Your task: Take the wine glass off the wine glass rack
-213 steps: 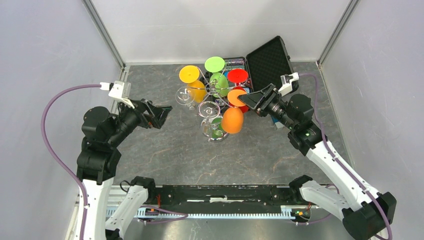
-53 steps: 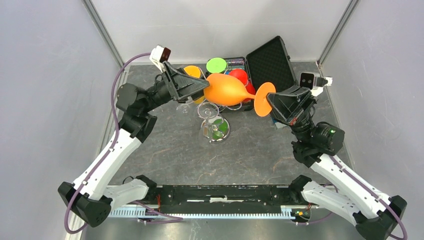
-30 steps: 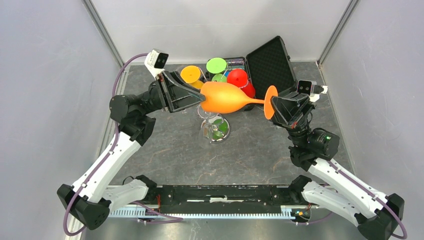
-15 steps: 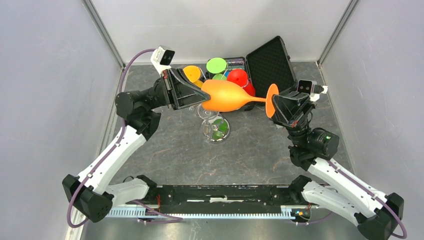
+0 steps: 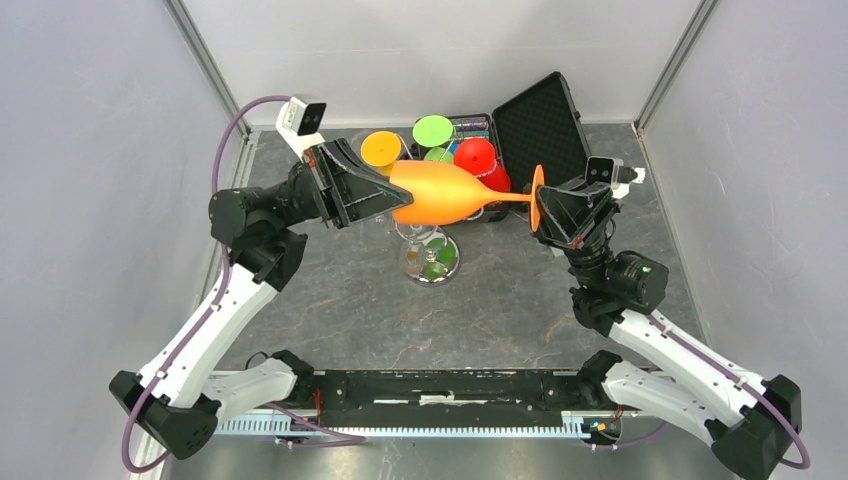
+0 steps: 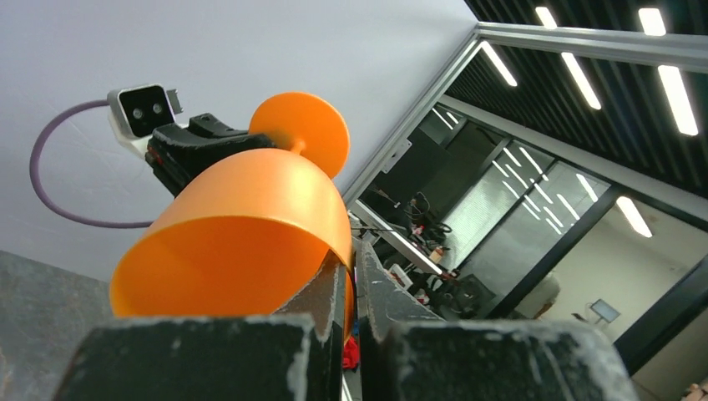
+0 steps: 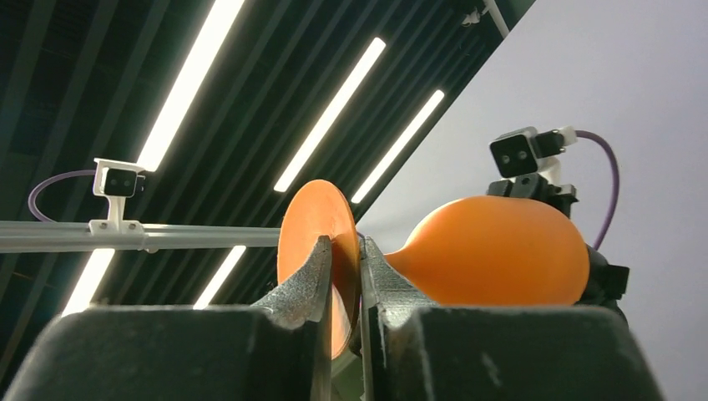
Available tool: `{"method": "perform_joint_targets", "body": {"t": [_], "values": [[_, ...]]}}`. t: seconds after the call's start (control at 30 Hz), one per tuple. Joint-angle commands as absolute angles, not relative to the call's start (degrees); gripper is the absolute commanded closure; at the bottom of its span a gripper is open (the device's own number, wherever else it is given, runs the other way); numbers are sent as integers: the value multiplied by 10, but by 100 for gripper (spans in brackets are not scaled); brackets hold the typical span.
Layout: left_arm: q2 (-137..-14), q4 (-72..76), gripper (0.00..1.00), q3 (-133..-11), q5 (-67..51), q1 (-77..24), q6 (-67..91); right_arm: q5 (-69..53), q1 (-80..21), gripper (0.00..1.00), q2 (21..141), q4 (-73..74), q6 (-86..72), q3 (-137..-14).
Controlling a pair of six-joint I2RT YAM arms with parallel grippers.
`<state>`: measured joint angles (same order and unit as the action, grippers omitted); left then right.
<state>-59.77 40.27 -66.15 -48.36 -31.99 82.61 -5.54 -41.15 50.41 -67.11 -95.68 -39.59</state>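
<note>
The wine glass lies level, so I need to turn my left gripper fingers-down next, down and to the left in the top view, to release it upright on the bare tabletop.
An orange wine glass (image 5: 440, 195) lies level in the air between both arms, above the chrome wine glass rack (image 5: 430, 262). My left gripper (image 5: 393, 195) is shut on the bowl's rim; in the left wrist view one finger is inside the bowl (image 6: 242, 242) and one outside, the left gripper (image 6: 351, 255) pinching its wall. My right gripper (image 5: 540, 205) straddles the flat foot (image 7: 321, 242). The right gripper (image 7: 359, 246) has its jaws slightly apart, with a thin dark gap beside the disc. The bowl (image 7: 493, 251) shows beyond it.
Green (image 5: 430, 129), yellow-orange (image 5: 380, 148) and red (image 5: 475, 155) glasses still hang on the rack, and a clear one (image 5: 412, 222) lower down. An open black case (image 5: 540, 120) stands behind it at the back right. Grey walls close in on both sides.
My left gripper has closed onto the bowl's rim. The right jaws have loosened around the foot. The glass and both grippers have moved well up.
</note>
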Motion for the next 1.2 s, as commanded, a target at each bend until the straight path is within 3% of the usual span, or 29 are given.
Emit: {"method": "perform_joint_targets", "body": {"t": [0.0, 0.13, 0.2, 0.33, 0.7, 0.93, 1.17], "values": [[-588, 418, 98, -703, -483, -330, 767, -60, -407, 82, 530, -628, -905, -403], [-597, 434, 98, -697, -466, -331, 785, -85, -407, 53, 558, -632, -900, -424], [-597, 430, 98, -701, -455, -330, 778, -101, -407, 46, 576, -645, -899, -432], [-588, 367, 98, -722, -442, -331, 719, -116, -406, 38, 593, -661, -908, -436], [-539, -8, 98, -837, -276, -330, 392, -55, -404, 9, 519, -584, -771, -421], [-527, -235, 98, -910, -124, -330, 253, -28, -405, 4, 461, -471, -624, -434], [-575, -483, 98, -1006, 206, -330, 147, 4, -405, 11, 405, -169, -449, -530]]}}
